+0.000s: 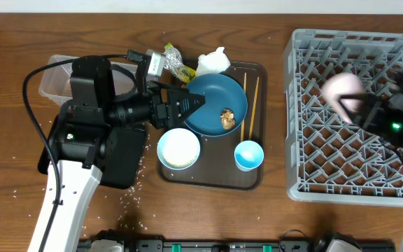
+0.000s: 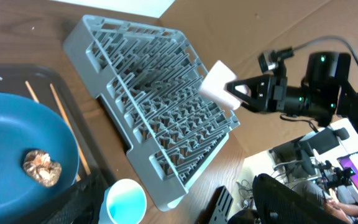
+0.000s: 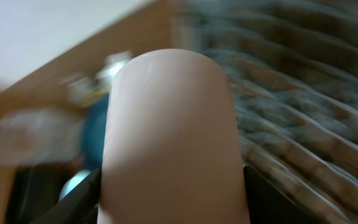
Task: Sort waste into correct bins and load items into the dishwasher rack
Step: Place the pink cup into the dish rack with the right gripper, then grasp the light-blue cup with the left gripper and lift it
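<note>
My right gripper will next tilt downward and lower back toward the rack's empty near rows, because the small pink cup (image 1: 343, 89) still hangs above the rack.
My right gripper (image 1: 361, 106) is shut on the small pink cup (image 1: 343, 89) and holds it above the grey dishwasher rack (image 1: 355, 175). The cup fills the right wrist view (image 3: 173, 137) and shows pale in the left wrist view (image 2: 217, 84). My left gripper (image 1: 191, 105) is open at the left rim of the dark-blue plate (image 1: 215, 94), which carries the brown food lump (image 1: 227, 119). The white bowl (image 1: 179, 148) holds rice. The light-blue cup (image 1: 248, 154) and the chopsticks (image 1: 250, 105) lie on the serving tray. The wrapper (image 1: 177, 66) and the tissue (image 1: 214, 63) lie behind the plate. No carrot shows.
The brown serving tray (image 1: 254, 178) bears the plate, bowl and cup. The clear tub (image 1: 53, 80) and the black tray (image 1: 124, 164) sit at the left, partly under my left arm. Rice grains (image 1: 128, 199) are scattered on the table near the front.
</note>
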You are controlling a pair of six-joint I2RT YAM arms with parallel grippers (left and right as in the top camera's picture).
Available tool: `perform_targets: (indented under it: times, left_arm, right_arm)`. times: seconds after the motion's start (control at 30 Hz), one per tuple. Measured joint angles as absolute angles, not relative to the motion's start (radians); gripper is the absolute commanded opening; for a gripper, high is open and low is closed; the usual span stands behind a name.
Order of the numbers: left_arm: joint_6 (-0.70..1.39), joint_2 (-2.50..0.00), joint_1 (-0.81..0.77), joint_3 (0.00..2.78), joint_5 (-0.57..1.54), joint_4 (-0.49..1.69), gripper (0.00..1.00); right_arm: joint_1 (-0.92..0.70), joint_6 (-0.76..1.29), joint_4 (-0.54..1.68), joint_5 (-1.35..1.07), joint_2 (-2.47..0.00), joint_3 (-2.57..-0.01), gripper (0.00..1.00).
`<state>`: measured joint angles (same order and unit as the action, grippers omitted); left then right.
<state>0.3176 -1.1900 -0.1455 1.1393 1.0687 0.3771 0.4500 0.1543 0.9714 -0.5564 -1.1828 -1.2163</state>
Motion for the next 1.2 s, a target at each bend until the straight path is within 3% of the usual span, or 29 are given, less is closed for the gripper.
perform_targets:
  times: [0.4, 0.7, 0.77, 0.83, 0.9, 1.2]
  left_arm:
    - [0.283, -1.19, -0.146, 1.14, 0.995, 0.52, 0.77]
    - [0.257, -1.19, -0.146, 1.14, 0.957, 0.555, 0.77]
    - [0.247, -1.19, -0.146, 1.14, 0.952, 0.569, 0.77]
    - [0.234, -1.19, -0.146, 1.14, 0.938, 0.59, 0.77]
    - [0.221, -1.19, -0.146, 1.14, 0.924, 0.619, 0.77]
    - [0.162, -1.19, -0.264, 1.14, 0.748, 0.712, 0.77]
  right_arm:
    - [0.837, 0.318, 1.136, -0.29, -1.209, -1.216, 0.35]
    - [0.881, 0.331, 1.148, -0.233, -1.364, -1.216, 0.41]
    - [0.881, 0.331, 1.146, -0.228, -1.397, -1.216, 0.47]
    - [0.881, 0.336, 1.142, -0.227, -1.43, -1.216, 0.7]
    - [0.881, 0.339, 1.129, -0.224, -1.468, -1.216, 0.79]
    - [0.881, 0.336, 1.074, -0.438, -1.499, -1.217, 0.81]
